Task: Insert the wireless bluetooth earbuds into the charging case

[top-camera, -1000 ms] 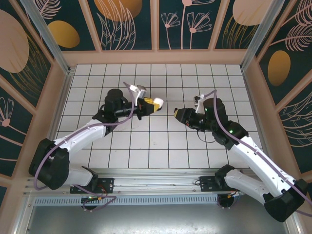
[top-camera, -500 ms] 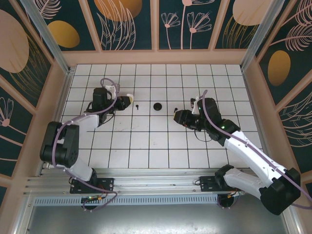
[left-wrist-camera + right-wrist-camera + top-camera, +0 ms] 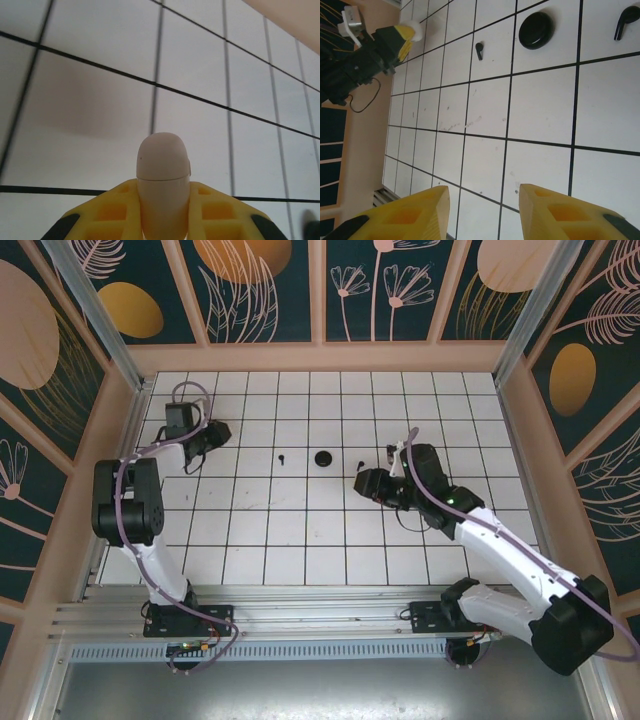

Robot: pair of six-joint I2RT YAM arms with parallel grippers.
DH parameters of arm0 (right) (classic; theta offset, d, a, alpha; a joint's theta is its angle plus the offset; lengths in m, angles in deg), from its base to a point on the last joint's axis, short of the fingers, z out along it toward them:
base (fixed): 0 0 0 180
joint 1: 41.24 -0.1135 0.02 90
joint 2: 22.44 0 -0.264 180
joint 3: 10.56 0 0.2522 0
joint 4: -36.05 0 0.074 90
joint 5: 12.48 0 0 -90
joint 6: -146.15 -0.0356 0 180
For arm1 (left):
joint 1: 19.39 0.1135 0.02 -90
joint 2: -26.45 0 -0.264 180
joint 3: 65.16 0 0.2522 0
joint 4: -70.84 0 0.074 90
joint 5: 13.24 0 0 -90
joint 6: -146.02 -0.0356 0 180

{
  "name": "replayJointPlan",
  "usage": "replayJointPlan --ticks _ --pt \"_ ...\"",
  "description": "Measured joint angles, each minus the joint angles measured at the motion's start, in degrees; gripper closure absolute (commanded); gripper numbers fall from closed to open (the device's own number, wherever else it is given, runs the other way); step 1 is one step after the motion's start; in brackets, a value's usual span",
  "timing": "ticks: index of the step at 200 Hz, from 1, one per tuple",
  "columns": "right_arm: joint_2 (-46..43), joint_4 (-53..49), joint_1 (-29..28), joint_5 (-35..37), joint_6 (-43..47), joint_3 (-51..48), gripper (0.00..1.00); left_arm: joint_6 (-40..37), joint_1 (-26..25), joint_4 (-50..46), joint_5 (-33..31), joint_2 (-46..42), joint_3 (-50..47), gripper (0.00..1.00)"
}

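Observation:
My left gripper needs to lower the closed white charging case onto bare tiles next, clear of the black case [image 3: 323, 457] and earbuds, and then let go of it.
My left gripper [image 3: 163, 186] is shut on a closed white charging case [image 3: 162, 155], which stands out past its yellow fingers [image 3: 115, 200]. In the top view the left gripper [image 3: 210, 432] sits at the far left of the tiles. A black round case [image 3: 323, 457] lies mid-table with one black earbud [image 3: 282, 457] to its left and one black earbud [image 3: 358, 462] to its right. My right gripper [image 3: 361, 480] hovers just near of the right earbud, open and empty. The right wrist view has the right gripper [image 3: 484, 192], black case [image 3: 536, 30], and two black earbuds [image 3: 479, 50] [image 3: 625, 22].
The white tiled floor [image 3: 300, 530] is boxed in on three sides by tall dark teal walls [image 3: 320, 358] with a leaf-and-flower pattern and metal corner posts. The left arm's folded links [image 3: 125, 505] stand along the left wall. The left gripper [image 3: 395, 42] with the white case [image 3: 415, 27] shows far off in the right wrist view.
My left arm has swung from mid-table back to the far left, carrying the white case and uncovering the black case and earbuds. My right gripper has opened wider and shifted slightly.

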Motion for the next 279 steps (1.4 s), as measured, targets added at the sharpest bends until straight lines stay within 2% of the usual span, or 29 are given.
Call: replayJointPlan --ticks 43,98,149,193,234,279 --pt "11.17 2.25 -0.02 0.46 0.44 3.17 0.57 -1.53 1.16 -2.14 0.07 2.43 -1.31 0.84" --pt "33.05 -0.24 -0.2 6.29 5.49 23.1 0.47 -1.44 1.16 -1.27 -0.55 1.36 -5.05 0.58" --pt "48.37 -5.16 -0.76 10.29 9.22 37.35 0.41 -3.13 1.16 -2.12 -6.49 -5.55 -7.67 0.39" --pt "56.37 -10.4 -1.66 13.57 11.8 46.01 0.39 -3.54 1.16 -2.27 -8.76 -12.74 -7.67 0.32" --pt "62.82 -14.8 -3.06 17.44 14.49 53.37 0.38 -2.45 0.59 -0.94 -5.03 -15.23 -10.4 0.3" --pt "68.11 -19.04 -5.03 21.31 17.9 59.36 0.37 -1.55 -3.63 -0.96 -1.31 -15.82 -12.68 0.29"
